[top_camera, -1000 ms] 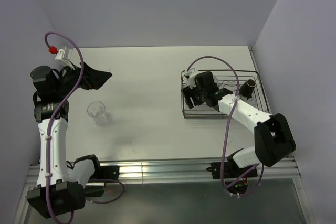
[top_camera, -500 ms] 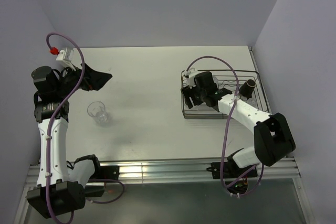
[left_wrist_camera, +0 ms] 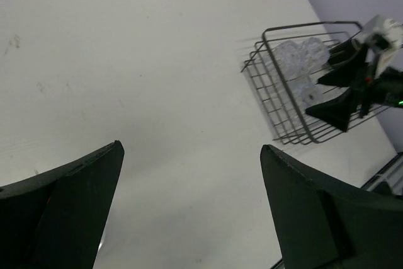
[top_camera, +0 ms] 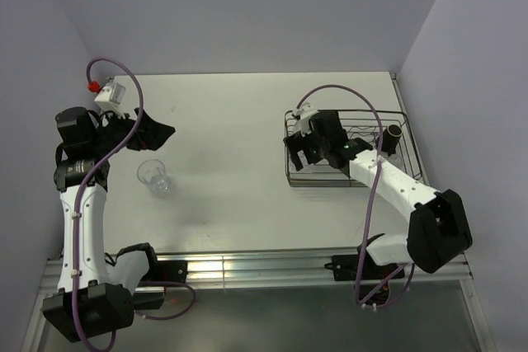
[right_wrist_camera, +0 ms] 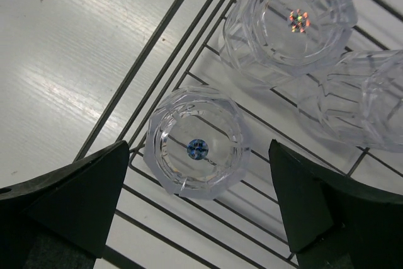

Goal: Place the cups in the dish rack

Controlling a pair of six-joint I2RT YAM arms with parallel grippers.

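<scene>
The clear cup's opening faces up, so the robot will next tilt its left gripper down and lower it back onto the clear cup's rack-side rim, with one finger inside and one outside.
One clear faceted cup stands on the table just in front of my left gripper, which hangs open and empty above the table; that cup is out of the left wrist view. The dish rack lies at the right, with the dark brown mug at its far right end. My right gripper hovers over the rack's left end, open. A clear cup with a blue sticker stands on the wires between its fingers, untouched. Two more clear cups sit beside it.
The left wrist view shows the rack across the table, with clear cups in it and the right gripper above it. Purple walls close the table at left, back and right. An aluminium rail runs along the near edge.
My right gripper has opened wide and let go of the stickered cup in the rack. My left wrist has shifted slightly toward the cup on the table.
</scene>
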